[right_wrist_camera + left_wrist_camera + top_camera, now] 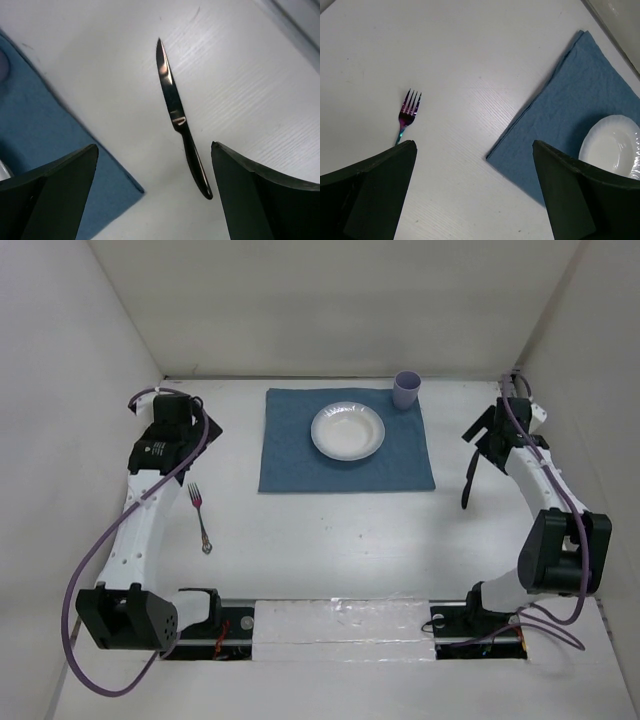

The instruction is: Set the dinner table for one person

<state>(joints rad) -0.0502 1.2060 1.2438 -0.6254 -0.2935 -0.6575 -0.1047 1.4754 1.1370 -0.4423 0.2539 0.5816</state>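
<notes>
I will next lower my right gripper and move it slightly back onto the knife's dark handle (467, 489) (193, 159), because that handle lies lengthwise between its open fingers.
The white dinner table (330, 540) carries a blue placemat (345, 445) with a white plate (347, 431) on it and a purple cup (406, 390) at its far right corner. A fork (200, 515) lies on the table left of the mat. A dark knife (467, 480) lies right of the mat. My left gripper (203, 430) is open and empty, above the table between the fork (407, 115) and the mat's corner (570, 115). My right gripper (482, 435) is open and empty above the knife (177, 115), whose handle end lies between the fingers.
White walls close in the table at the back and on both sides. The plate (615, 150) shows at the right edge of the left wrist view. The mat's near right corner (45, 130) lies left of the knife.
</notes>
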